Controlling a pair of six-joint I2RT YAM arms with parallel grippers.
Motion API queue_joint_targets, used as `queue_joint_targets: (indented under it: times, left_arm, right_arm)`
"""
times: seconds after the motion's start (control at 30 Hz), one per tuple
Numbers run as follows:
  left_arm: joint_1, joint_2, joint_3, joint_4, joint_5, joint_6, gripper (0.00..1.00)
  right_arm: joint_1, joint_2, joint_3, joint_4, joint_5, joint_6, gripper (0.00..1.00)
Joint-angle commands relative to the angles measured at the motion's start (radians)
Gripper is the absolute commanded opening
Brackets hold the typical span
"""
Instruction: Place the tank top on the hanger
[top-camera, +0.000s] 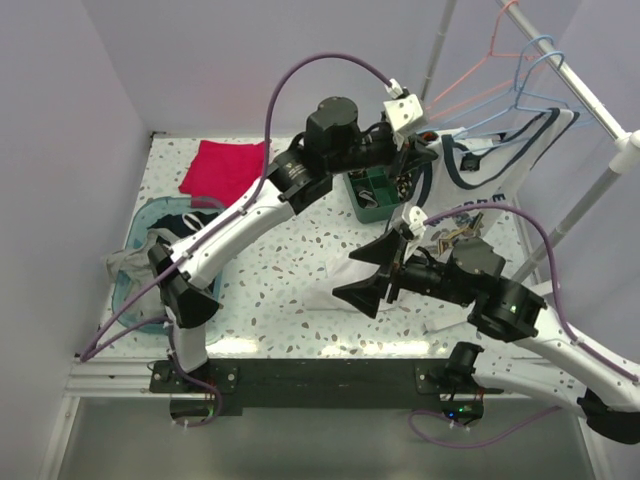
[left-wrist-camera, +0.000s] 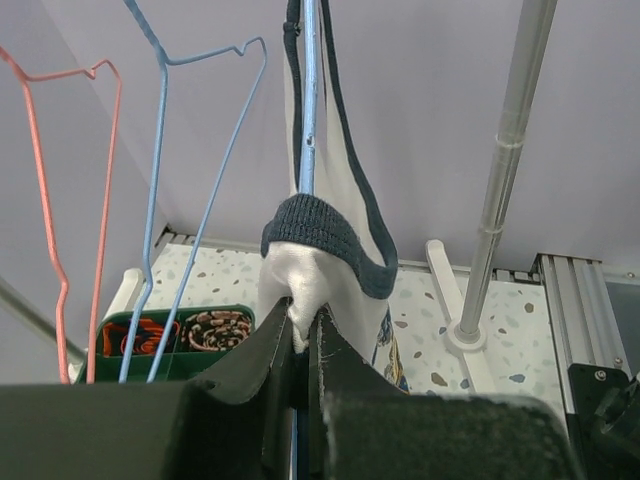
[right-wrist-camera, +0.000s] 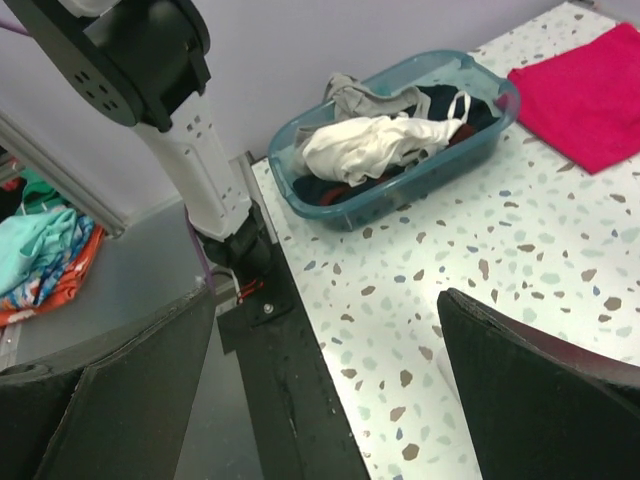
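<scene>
My left gripper should next move toward the clothes bar, to the gripper's right in the top view, and let go of the fold of the tank top, because the tank top's strap loops the hanger.
The white tank top (top-camera: 490, 165) with navy trim hangs at the back right by the clothes rail. In the left wrist view its strap (left-wrist-camera: 325, 235) loops round the light-blue hanger wire (left-wrist-camera: 308, 100). My left gripper (top-camera: 412, 170) is shut on a fold of the shirt's white fabric just below the trim (left-wrist-camera: 300, 322), with the hanger wire running down between the jaws. My right gripper (top-camera: 368, 272) is open and empty, high over the table's front middle; in its wrist view (right-wrist-camera: 325, 300) the table's edge, a black beam and grey floor show between the jaws.
An empty blue hanger (left-wrist-camera: 160, 150) and a pink hanger (left-wrist-camera: 50, 200) hang to the left of the shirt. The rail's post (left-wrist-camera: 500, 180) stands to the right. A green tray (top-camera: 370, 195) sits below my left gripper. A blue clothes basket (right-wrist-camera: 400, 150) and a red cloth (top-camera: 222, 168) lie at the left.
</scene>
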Motion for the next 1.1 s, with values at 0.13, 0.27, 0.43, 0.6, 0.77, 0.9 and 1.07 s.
queue_joint_targets:
  times: [0.13, 0.27, 0.43, 0.6, 0.77, 0.9, 1.07]
  left_arm:
    - [0.006, 0.142, 0.243, 0.033, 0.063, -0.014, 0.0]
    - [0.003, 0.17, 0.254, 0.07, 0.083, -0.039, 0.0]
    - [0.0, 0.201, 0.271, 0.109, 0.09, -0.077, 0.0]
    - [-0.011, 0.228, 0.306, 0.114, 0.079, -0.084, 0.0]
    - [-0.019, 0.242, 0.309, 0.139, 0.068, -0.099, 0.0]
    - [-0.029, 0.262, 0.323, 0.152, 0.057, -0.105, 0.0]
    - [-0.043, 0.288, 0.343, 0.163, 0.048, -0.111, 0.0]
  right_arm:
    - [0.005, -0.004, -0.051, 0.014, -0.021, 0.023, 0.98]
    - [0.003, -0.01, -0.083, 0.014, -0.017, 0.033, 0.98]
    - [0.003, -0.008, -0.111, 0.006, -0.017, 0.036, 0.98]
    - [0.003, -0.011, -0.139, 0.005, -0.006, 0.039, 0.98]
    - [0.003, -0.014, -0.157, 0.009, -0.004, 0.048, 0.98]
    - [0.005, -0.017, -0.16, 0.008, -0.003, 0.051, 0.98]
    - [0.005, -0.025, -0.162, -0.001, 0.002, 0.052, 0.98]
